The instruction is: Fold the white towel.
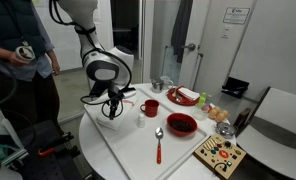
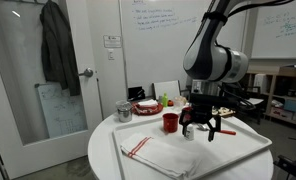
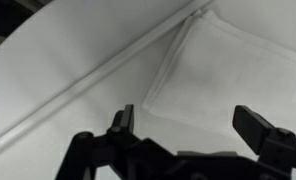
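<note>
The towel's edge runs between my gripper's open fingers. My gripper should next lower them astride the towel's edge near its unstriped corner (image 3: 186,119) and close.
The white towel (image 2: 173,157) lies flat on the large white tray (image 2: 240,142), with red stripes at one end. In the wrist view a corner and edge of the towel (image 3: 218,70) lie just below the jaws, beside the tray's rim (image 3: 88,80). My gripper (image 2: 200,127) hangs open and empty a little above the towel's near edge, away from the red mug (image 2: 170,122). In an exterior view the gripper (image 1: 113,104) hovers over the tray (image 1: 138,140) to the side of the mug (image 1: 150,107). The jaws (image 3: 188,125) are spread wide with nothing between them.
On the round table stand a red bowl (image 1: 181,124), a red spoon (image 1: 159,146), a red plate, a metal cup (image 2: 124,111) and a wooden game board (image 1: 220,155). A person (image 1: 23,60) stands close to the table.
</note>
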Tool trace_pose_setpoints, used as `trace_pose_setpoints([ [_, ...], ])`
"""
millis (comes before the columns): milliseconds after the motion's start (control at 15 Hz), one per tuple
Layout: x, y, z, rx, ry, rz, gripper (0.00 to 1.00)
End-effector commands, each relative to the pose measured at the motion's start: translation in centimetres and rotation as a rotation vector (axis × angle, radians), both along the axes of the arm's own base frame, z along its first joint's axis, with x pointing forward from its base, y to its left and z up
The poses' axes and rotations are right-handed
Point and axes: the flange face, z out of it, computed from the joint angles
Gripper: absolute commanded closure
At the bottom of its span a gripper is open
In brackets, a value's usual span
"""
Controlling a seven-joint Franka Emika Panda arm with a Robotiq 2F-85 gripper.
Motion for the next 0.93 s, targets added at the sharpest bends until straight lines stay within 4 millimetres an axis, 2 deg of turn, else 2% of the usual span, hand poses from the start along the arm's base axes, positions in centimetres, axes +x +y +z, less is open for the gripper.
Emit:
trace_pose_setpoints([
  [0,0.6,1.5,-2.6,0.053,0.020,-0.072,0.00],
  [333,0.0,3.0,-4.5,0.109,0.041,-0.140,0.00],
  [867,-1.2,3.0,-6.5,0.141,-0.019,-0.215,0.00],
])
